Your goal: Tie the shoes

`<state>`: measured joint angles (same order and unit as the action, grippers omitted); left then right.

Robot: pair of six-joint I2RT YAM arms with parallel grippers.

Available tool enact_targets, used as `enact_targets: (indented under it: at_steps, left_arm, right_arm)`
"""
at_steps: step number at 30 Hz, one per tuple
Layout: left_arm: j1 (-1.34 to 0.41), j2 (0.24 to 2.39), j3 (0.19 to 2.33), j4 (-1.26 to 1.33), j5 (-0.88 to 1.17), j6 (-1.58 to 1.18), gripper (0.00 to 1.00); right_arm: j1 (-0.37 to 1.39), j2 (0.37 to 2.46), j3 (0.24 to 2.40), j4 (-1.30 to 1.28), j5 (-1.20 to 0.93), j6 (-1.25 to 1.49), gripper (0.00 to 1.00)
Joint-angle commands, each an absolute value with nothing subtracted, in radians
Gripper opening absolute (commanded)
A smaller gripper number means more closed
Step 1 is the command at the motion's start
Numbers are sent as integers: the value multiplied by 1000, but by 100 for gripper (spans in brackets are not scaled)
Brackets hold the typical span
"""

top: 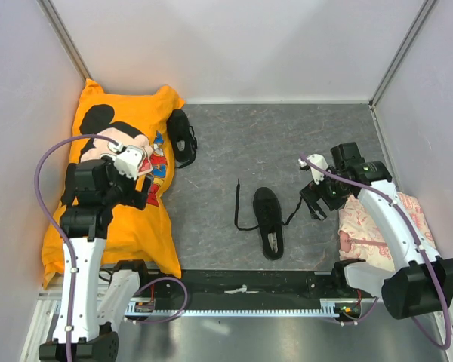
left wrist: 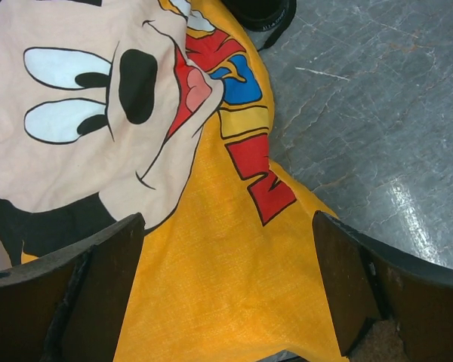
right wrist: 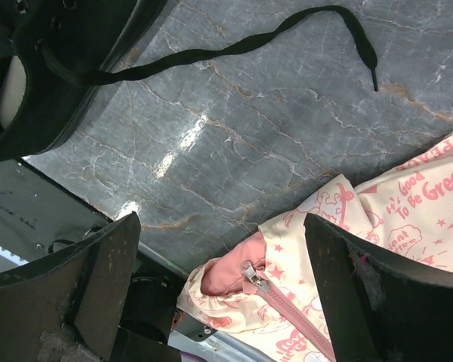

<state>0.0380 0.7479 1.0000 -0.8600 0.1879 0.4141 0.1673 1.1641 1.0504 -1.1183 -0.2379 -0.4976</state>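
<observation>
The loose lace facing the pillow is next for my left gripper, which will move toward the middle shoe, then go down near that lace's far end.
One black shoe (top: 269,223) lies on the grey table near the middle, its laces untied; one lace (top: 238,205) trails left and the other (top: 294,212) runs right. In the right wrist view that shoe (right wrist: 53,68) is at the upper left and its lace (right wrist: 234,49) lies loose across the table. A second black shoe (top: 183,136) sits against the pillow's right edge; its heel (left wrist: 264,11) shows at the top of the left wrist view. My left gripper (top: 140,196) (left wrist: 226,294) hangs open over the pillow. My right gripper (top: 315,205) (right wrist: 219,286) is open, right of the middle shoe, holding nothing.
An orange Mickey Mouse pillow (top: 113,188) (left wrist: 211,249) fills the table's left side. A cream and pink zipped garment (top: 377,226) (right wrist: 377,249) lies at the right under the right arm. A black rail (top: 241,290) runs along the near edge. Walls enclose three sides.
</observation>
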Motion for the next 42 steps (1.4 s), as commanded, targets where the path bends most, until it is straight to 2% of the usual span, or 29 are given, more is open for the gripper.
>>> enact_targets:
  at_steps: [1, 7, 9, 11, 15, 17, 19, 22, 30, 37, 42]
  left_arm:
    - [37, 781, 1046, -831, 323, 535, 99]
    - [-84, 934, 1164, -827, 448, 627, 99]
    - [-234, 994, 1175, -809, 393, 652, 99]
    - [-415, 1067, 1158, -761, 254, 634, 99]
    - [-595, 1231, 1170, -678, 209, 475, 99]
    - [-662, 1294, 1170, -637, 218, 402, 95]
    - [-696, 1390, 1164, -583, 204, 296, 85]
    - [-738, 1498, 1155, -514, 180, 158, 79]
    - [-795, 1654, 1146, -405, 88, -86, 74]
    - [-807, 1787, 1204, -354, 3, -179, 62]
    - [-821, 1882, 1233, -362, -75, -222, 61]
  right_arm:
    - [167, 1209, 1098, -1134, -278, -525, 98]
    - [164, 1238, 1161, -1135, -282, -520, 98]
    - [155, 1253, 1176, -1134, -282, -512, 98]
    - [138, 1285, 1183, -1134, -281, -497, 98]
    - [118, 1356, 1218, -1137, -276, -404, 98]
    - [107, 1391, 1233, -1128, -265, -353, 98]
    - [101, 1404, 1238, -1114, -268, -278, 98]
    - [101, 1410, 1209, -1053, -278, -192, 98]
    - [101, 1439, 1105, -913, -227, -31, 98]
    - [101, 1453, 1039, -812, -180, 49, 98]
    - [101, 1488, 1017, -785, -143, 66, 97]
